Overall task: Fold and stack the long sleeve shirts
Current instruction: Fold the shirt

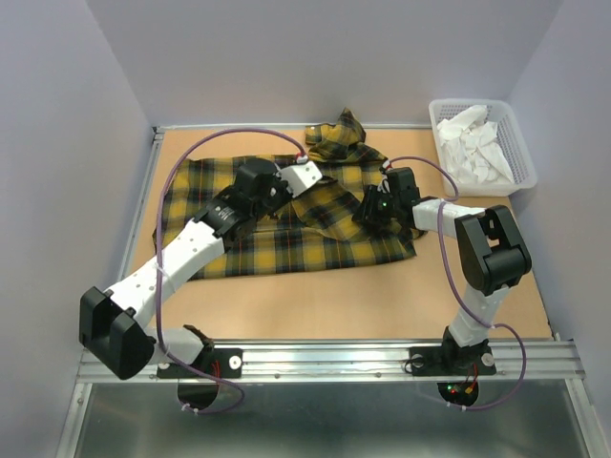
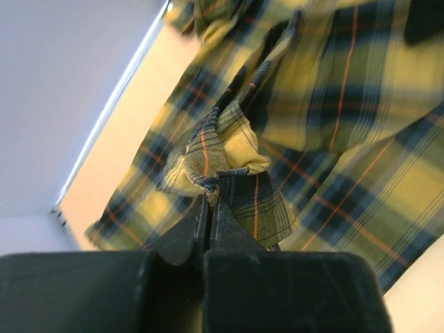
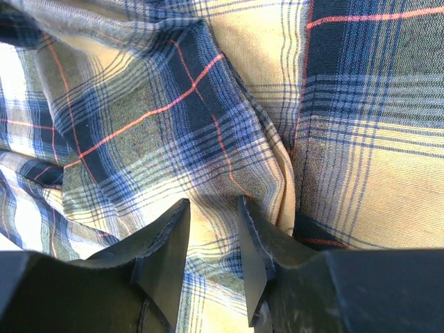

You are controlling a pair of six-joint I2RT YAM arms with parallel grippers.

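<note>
My left gripper has the sleeve still raised and should next bring it back and down to the shirt's near edge (image 1: 246,261), which lies below and back, to release it there.
One long sleeve shirt (image 1: 315,243), yellow and dark plaid, lies spread across the middle of the table, with one sleeve bunched at the back (image 1: 339,134). My left gripper (image 1: 279,191) is over the shirt's middle. In the left wrist view it (image 2: 210,191) is shut on a raised fold of the plaid cloth (image 2: 208,156). My right gripper (image 1: 368,212) is down on the shirt's right part. In the right wrist view it (image 3: 211,208) is open, with wrinkled cloth (image 3: 139,104) lying between the fingers.
A white plastic basket (image 1: 520,143) with white cloths stands at the back right corner. Bare tan tabletop (image 1: 315,305) lies in front of the shirt. Walls close off the table on the left, back and right.
</note>
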